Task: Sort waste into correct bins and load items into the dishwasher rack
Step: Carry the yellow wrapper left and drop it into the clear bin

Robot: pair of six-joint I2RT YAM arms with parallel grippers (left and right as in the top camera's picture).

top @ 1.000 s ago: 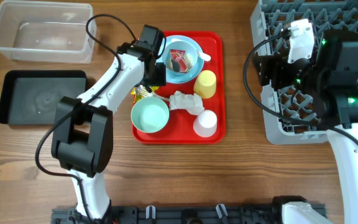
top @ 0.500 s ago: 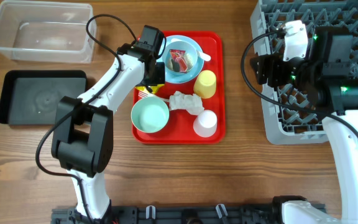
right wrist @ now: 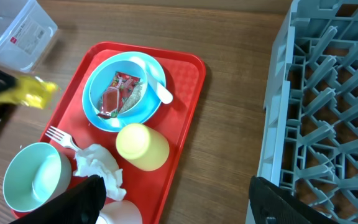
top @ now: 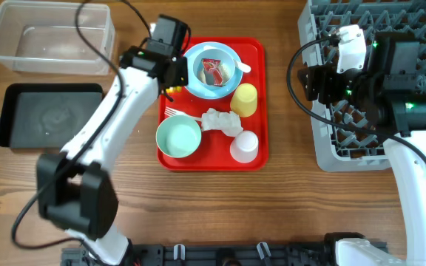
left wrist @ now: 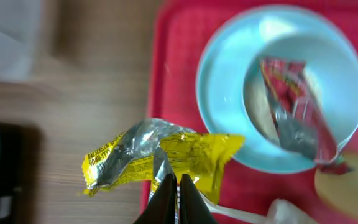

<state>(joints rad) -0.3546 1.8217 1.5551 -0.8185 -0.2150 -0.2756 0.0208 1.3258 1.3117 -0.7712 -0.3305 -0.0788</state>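
The clear tub stands left of my left gripper in the overhead view. Next, my left gripper carries the wrapper that way and releases it over the tub's open top.
My left gripper is shut on the crumpled yellow wrapper, holding it up over the red tray's left edge. In the overhead view this gripper hangs just left of the light-blue plate and bowl. The red-and-white wrapper lies in that bowl, and a white spoon rests on its rim. A fork, an empty bowl, the napkin, a yellow cup and a white cup stand on the tray. My right gripper is open and empty beside the grey rack.
The clear tub sits at the back left, with the black tray in front of it. The rack fills the right side. A strip of bare wood lies between the red tray and the rack.
My left gripper has shut on the yellow wrapper and lifted it off the tray, moving back and slightly left. The right arm shifted a little, then held still.
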